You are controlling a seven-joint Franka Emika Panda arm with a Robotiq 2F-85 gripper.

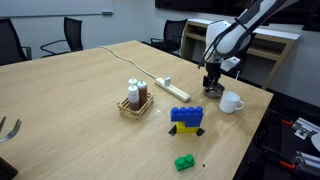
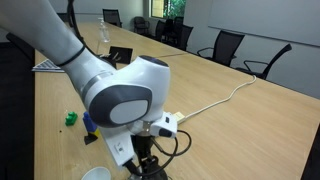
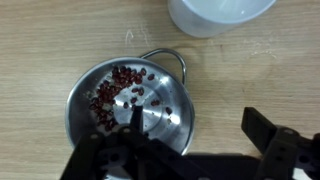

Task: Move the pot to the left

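The gripper has one open finger over the pot's inside and the other beyond the pot's side, but it still needs to move outward and a little lower before it closes on the pot's rim (image 3: 192, 122).
The pot (image 3: 125, 100) is a small round shiny metal pot with a thin wire handle and several small red bits inside. It stands on the wooden table right under the wrist camera. My gripper (image 3: 200, 125) is open and low over it: one finger is above the pot, the other is outside its right rim, apart from the wall. In an exterior view the gripper (image 1: 213, 84) points straight down at the pot (image 1: 214, 91) near the table's far edge. In an exterior view the arm hides the pot; the gripper (image 2: 150, 163) is at the bottom.
A white mug (image 3: 215, 12) stands close beyond the pot, also in an exterior view (image 1: 231, 101). A white power strip (image 1: 172, 90), a wooden caddy with bottles (image 1: 135, 100), a blue-yellow block build (image 1: 186, 118) and a green block (image 1: 184, 162) lie on the table. The table edge is close.
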